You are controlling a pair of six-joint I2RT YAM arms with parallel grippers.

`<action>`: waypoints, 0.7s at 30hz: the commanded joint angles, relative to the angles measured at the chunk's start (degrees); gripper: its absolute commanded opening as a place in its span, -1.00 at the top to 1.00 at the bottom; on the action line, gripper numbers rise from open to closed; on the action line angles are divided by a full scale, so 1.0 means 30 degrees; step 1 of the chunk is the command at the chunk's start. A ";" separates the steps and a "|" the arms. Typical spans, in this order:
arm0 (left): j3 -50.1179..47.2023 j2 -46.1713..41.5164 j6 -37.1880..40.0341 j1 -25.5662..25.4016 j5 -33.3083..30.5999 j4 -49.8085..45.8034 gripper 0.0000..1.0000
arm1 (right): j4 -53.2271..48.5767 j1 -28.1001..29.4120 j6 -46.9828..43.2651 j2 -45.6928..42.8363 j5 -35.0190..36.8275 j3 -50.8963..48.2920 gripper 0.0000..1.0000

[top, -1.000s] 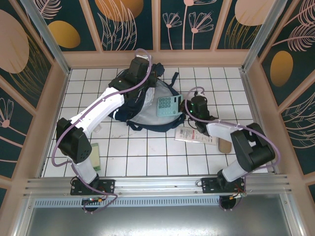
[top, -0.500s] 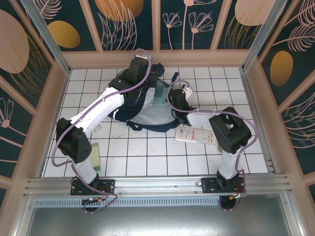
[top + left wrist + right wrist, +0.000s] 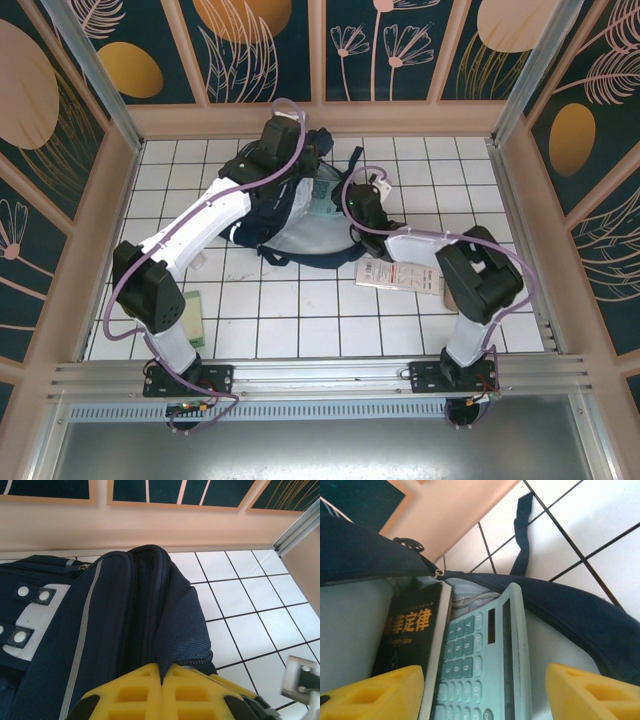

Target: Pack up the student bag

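Observation:
My left gripper lowers the fold of navy fabric slightly next and releases it to fall over the teal calculator [image 3: 324, 197], since the bag's opening still gapes.
The student bag [image 3: 300, 235] lies on the tiled table with its mouth open, showing its light grey lining. My left gripper [image 3: 162, 677] is shut on a fold of navy fabric at the bag's zip edge [image 3: 115, 620]; in the top view it [image 3: 288, 178] sits over the middle of the bag's back edge. My right gripper [image 3: 482, 695] reaches into the mouth from the right [image 3: 345, 205], open. A teal calculator [image 3: 480, 650] lies between its fingers [image 3: 375, 692], clear of both. A black book with orange characters [image 3: 412, 630] sits beside it, inside the bag.
A flat white and red packet [image 3: 400, 273] lies on the tiles right of the bag, under my right arm. A green item [image 3: 193, 318] rests near my left arm's base. A loose strap [image 3: 522, 530] trails toward the beige back wall [image 3: 150, 525].
My right gripper has carried the calculator from above the bag into its mouth and opened, letting the calculator go. The left gripper has kept its hold on the fabric.

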 commanded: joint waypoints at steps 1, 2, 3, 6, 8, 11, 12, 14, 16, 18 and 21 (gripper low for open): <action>-0.0206 -0.1520 0.0435 0.0411 -0.1335 0.0713 0.87 | -0.0875 -0.0443 -0.1600 -0.1881 -0.1424 -0.0191 -0.36; -0.0443 -0.1681 0.0465 0.0403 -0.1347 0.0748 0.87 | -0.1116 -0.0594 -0.1911 -0.2375 -0.1852 -0.0379 -0.39; -0.0679 -0.1829 0.0493 0.0410 -0.1377 0.0822 0.87 | -0.1194 -0.0710 -0.2125 -0.2795 -0.2114 -0.0667 -0.43; -0.1500 -0.2298 0.0582 0.0393 -0.1514 0.0980 0.90 | -0.1304 -0.0939 -0.2753 -0.4090 -0.2475 -0.1658 -0.47; -0.1907 -0.2485 0.0575 0.0407 -0.1635 0.0984 0.91 | -0.1395 -0.1029 -0.3080 -0.4967 -0.2617 -0.2335 -0.52; -0.2260 -0.2618 0.0498 0.0382 -0.1699 0.0933 0.93 | -0.1272 -0.1118 -0.3614 -0.6266 -0.2818 -0.3511 -0.53; -0.2288 -0.2619 0.0437 0.0403 -0.1697 0.0898 0.94 | -0.1202 -0.1148 -0.3805 -0.6697 -0.2929 -0.3927 -0.54; -0.2351 -0.2585 0.0363 0.0411 -0.1621 0.0881 0.94 | -0.1246 -0.1243 -0.4058 -0.7475 -0.3053 -0.4599 -0.54; -0.2402 -0.2475 0.0267 0.0387 -0.1469 0.0867 0.94 | -0.1401 -0.1259 -0.4332 -0.8279 -0.3192 -0.5402 -0.53; -0.2359 -0.2293 0.0209 0.0385 -0.1271 0.0863 0.93 | -0.1656 -0.1875 -0.4715 -0.9079 -0.3461 -0.6137 -0.53; -0.2133 -0.1819 0.0087 0.0382 -0.1035 0.0867 0.91 | -0.2201 -0.2408 -0.5001 -0.9986 -0.3751 -0.6914 -0.57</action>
